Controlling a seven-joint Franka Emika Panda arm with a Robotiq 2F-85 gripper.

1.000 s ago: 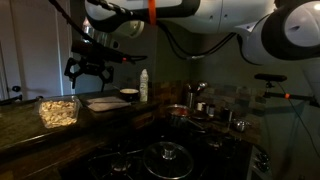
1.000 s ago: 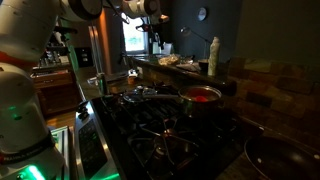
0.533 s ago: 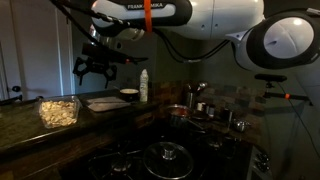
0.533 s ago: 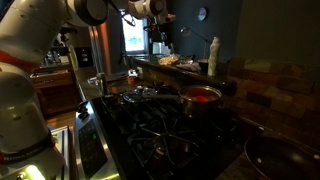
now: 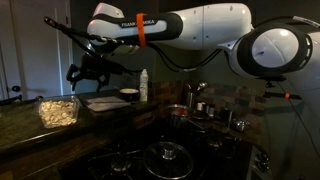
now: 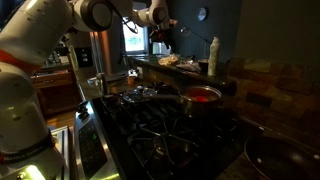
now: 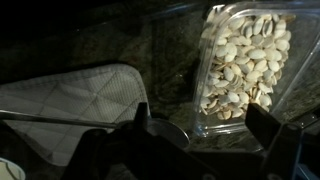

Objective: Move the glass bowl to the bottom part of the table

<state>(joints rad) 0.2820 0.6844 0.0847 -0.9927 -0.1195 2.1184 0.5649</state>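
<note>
My gripper needs to lower to the near rim of the glass bowl next, its open fingers straddling that side of the bowl.
The glass bowl (image 5: pixel 58 111) is clear, squarish and full of pale beige pieces. It stands on the dark glossy table (image 5: pixel 35 138) near its left end. In the wrist view the bowl (image 7: pixel 241 62) lies at the upper right, just beyond the fingers. My gripper (image 5: pixel 90 76) hangs open and empty above the counter, a little right of and above the bowl. In the wrist view the two dark fingers (image 7: pixel 205 135) are spread apart with nothing between them. The gripper also shows far back in an exterior view (image 6: pixel 160 38).
A white cloth (image 5: pixel 104 101) (image 7: pixel 70 98) lies right of the bowl, with a small dish (image 5: pixel 129 94) and a white bottle (image 5: pixel 144 85) behind it. The black stovetop holds a metal pot with red contents (image 6: pixel 200 96) and a glass lid (image 5: pixel 167 155).
The arm has swung and stretched further over the counter. The gripper has shifted slightly and stays open above the counter. The bowl has not moved.
</note>
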